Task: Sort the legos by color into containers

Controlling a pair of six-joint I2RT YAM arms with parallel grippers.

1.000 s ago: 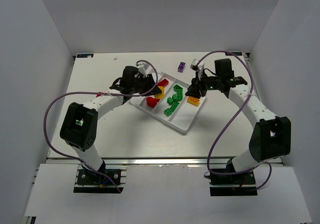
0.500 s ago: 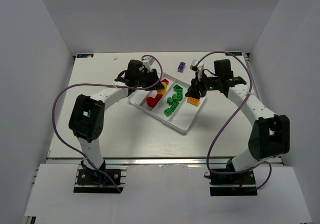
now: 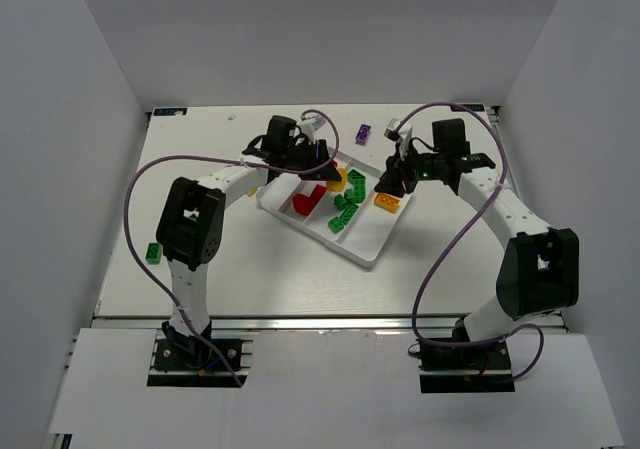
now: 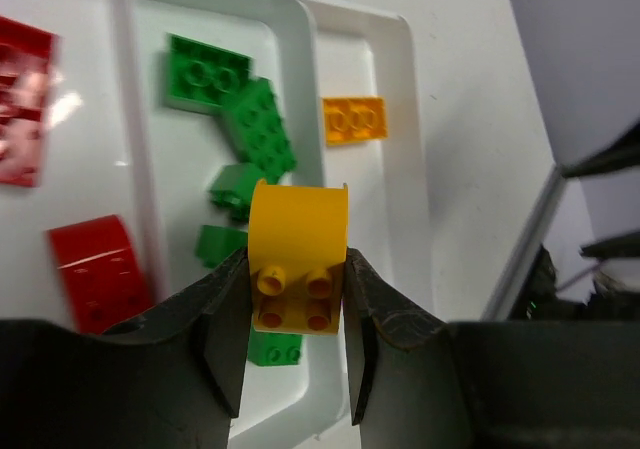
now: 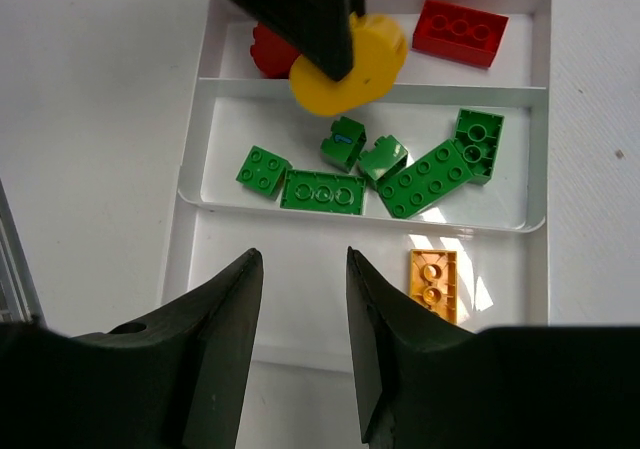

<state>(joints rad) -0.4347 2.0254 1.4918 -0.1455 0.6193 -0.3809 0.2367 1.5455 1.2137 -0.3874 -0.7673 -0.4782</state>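
Observation:
The bare bottom of the tray by the matching flat yellow lego is below my left gripper and to its right in the top view. My left gripper should cross over, lower and release next.
My left gripper (image 4: 297, 261) is shut on a yellow lego (image 4: 298, 231) with a rounded end and hangs over the white tray (image 3: 366, 258). In the top view this gripper (image 3: 324, 165) is above the tray's far end, with the yellow lego (image 3: 336, 181) in it. The compartments hold red legos (image 3: 306, 201), several green legos (image 3: 346, 207) and one flat yellow lego (image 3: 387, 202). Above the yellow compartment my right gripper (image 5: 303, 259) is open and empty, close to the flat yellow lego (image 5: 433, 285). A purple lego (image 3: 363, 133) lies on the table beyond the tray.
A green lego (image 3: 153, 252) lies on the table far left, beside the left arm. White walls close in the table on three sides. Both arms' purple cables loop over the table. The two grippers are close together over the tray.
My left arm has swung right, carrying the yellow lego from over the red legos' compartment toward the green ones. The green lego at the far left has come into sight. My right gripper has hardly moved.

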